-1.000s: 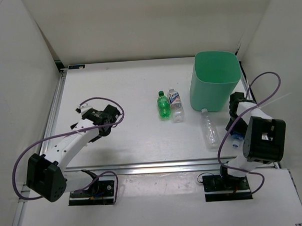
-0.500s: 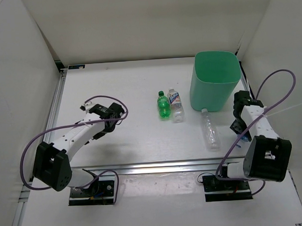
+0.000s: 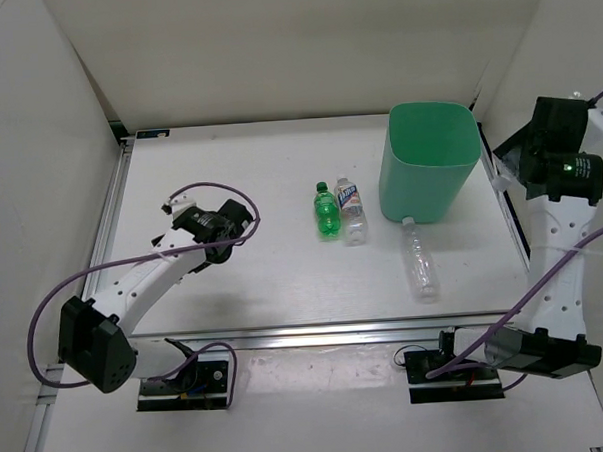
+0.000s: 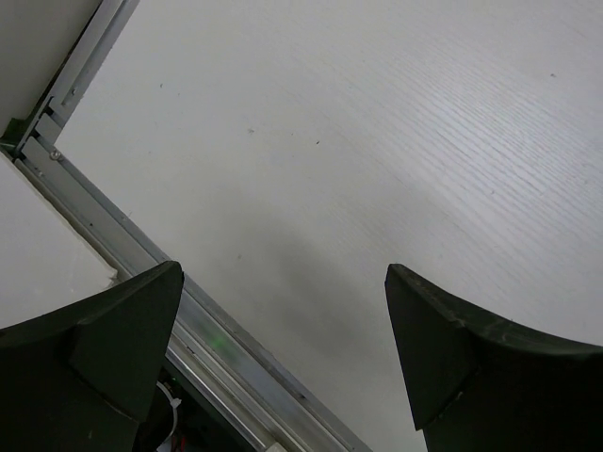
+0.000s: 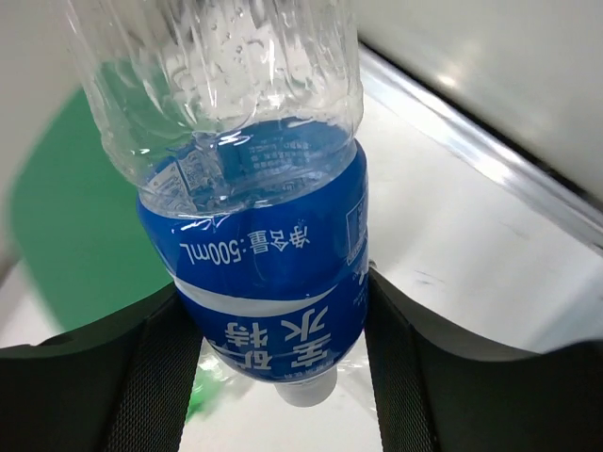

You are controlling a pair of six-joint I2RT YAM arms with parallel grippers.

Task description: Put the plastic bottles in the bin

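The bottle is still hanging beside the bin's opening (image 3: 434, 134), so my right gripper needs to swing outward and left in the top view next, over that opening, and release there.
My right gripper (image 5: 283, 363) is shut on a clear bottle with a blue label (image 5: 268, 273), cap pointing down, held up in the air. In the top view that gripper (image 3: 511, 165) is raised just right of the mint-green bin (image 3: 429, 160), and the held bottle is mostly hidden there. The bin's green shows at the left of the right wrist view (image 5: 66, 235). A green bottle (image 3: 327, 211) and a clear blue-labelled bottle (image 3: 352, 212) lie side by side left of the bin. A clear bottle (image 3: 418, 259) lies in front of the bin. My left gripper (image 3: 217, 235) is open and empty over bare table (image 4: 283, 330).
White walls enclose the table on the left, back and right. An aluminium rail (image 3: 316, 333) runs along the table's near edge and shows in the left wrist view (image 4: 141, 259). Purple cables loop from both arms.
My right arm has risen from low beside the bin to high at its right, carrying the blue-labelled bottle. My left gripper has shifted slightly.
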